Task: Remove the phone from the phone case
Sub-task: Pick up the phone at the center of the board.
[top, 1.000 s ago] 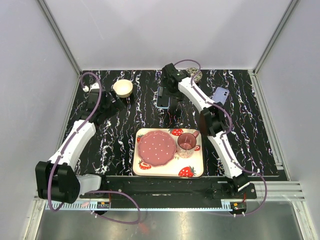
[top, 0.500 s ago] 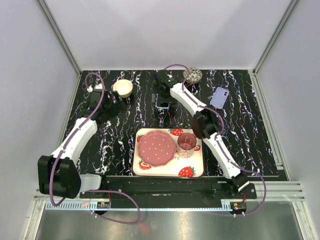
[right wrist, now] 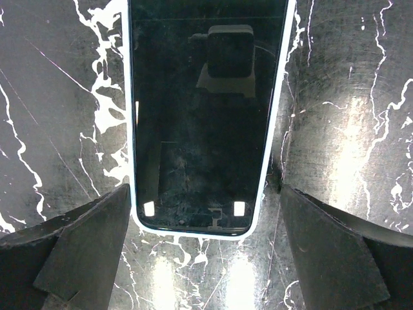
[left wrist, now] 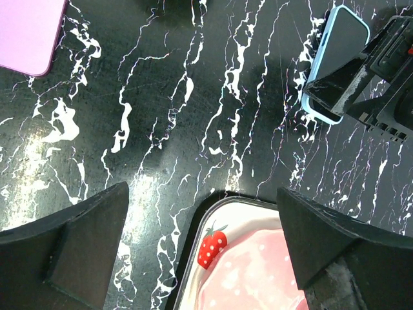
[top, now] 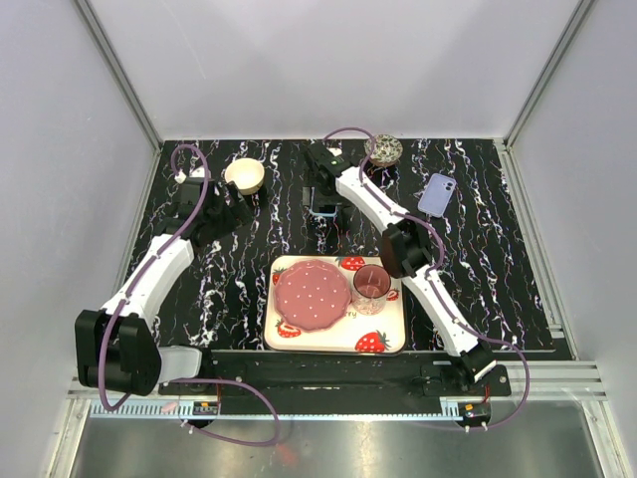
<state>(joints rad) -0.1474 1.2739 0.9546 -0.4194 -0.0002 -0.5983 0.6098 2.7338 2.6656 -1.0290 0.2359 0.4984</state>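
Note:
Next, my left gripper travels to the right in the top view and tilts onto the phone case's long edge facing the cream bowl (left wrist: pixel 319 57), since the phone still sits inside.
The phone case (top: pixel 318 206) lies at the far middle of the table, a light blue shell with the phone inside, black screen up. My right gripper (top: pixel 326 196) is over it. In the right wrist view the gripper (right wrist: pixel 205 190) is open, its fingers close beside the near end of the case rim (right wrist: pixel 188 235), with the phone (right wrist: pixel 206 97) running up between them. The left wrist view shows the case (left wrist: pixel 315 64) at top right under the right gripper's fingers (left wrist: pixel 387 71). My left gripper (top: pixel 237 206) is open and empty (left wrist: pixel 201 190), left of the case.
A lilac phone (top: pixel 439 192) lies at the far right. A cream bowl (top: pixel 245 175) sits by the left gripper. A strawberry tray (top: pixel 393 321) holds a pink plate (top: pixel 312 297) and a cup (top: pixel 372 284). A small patterned dish (top: pixel 383 149) is at the back. A lilac slab (left wrist: pixel 29 32) shows at the left wrist view's top left.
My right gripper has moved left and come over the phone case, and its arm no longer covers part of the lilac phone. The left arm has shifted only slightly.

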